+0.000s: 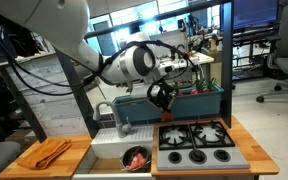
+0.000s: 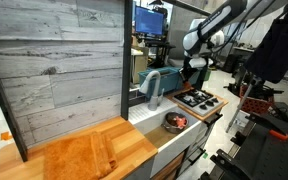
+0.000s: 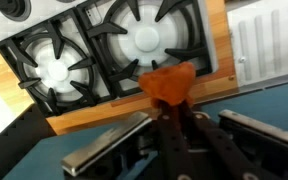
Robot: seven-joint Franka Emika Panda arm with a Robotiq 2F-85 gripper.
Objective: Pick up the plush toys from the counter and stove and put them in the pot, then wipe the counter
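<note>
I need to carry the orange plush toy with my gripper toward the sink beside the stove first, turning and lowering it, to get over the steel pot (image 1: 136, 158).
My gripper (image 1: 162, 97) hangs above the back edge of the grey stove (image 1: 196, 143), also seen in an exterior view (image 2: 194, 68). In the wrist view the gripper (image 3: 170, 110) is shut on a small orange plush toy (image 3: 170, 82), held in the air over the wooden counter strip (image 3: 104, 112) beside the burners (image 3: 144, 40). The steel pot (image 1: 136, 158) sits in the sink with a red plush toy in it; it also shows in an exterior view (image 2: 174, 122).
A folded orange cloth (image 1: 46, 153) lies on the counter (image 1: 82, 148) beyond the sink, also seen in an exterior view (image 2: 79, 155). A grey faucet (image 1: 122, 115) stands behind the sink. A teal bin (image 1: 199, 102) sits behind the stove.
</note>
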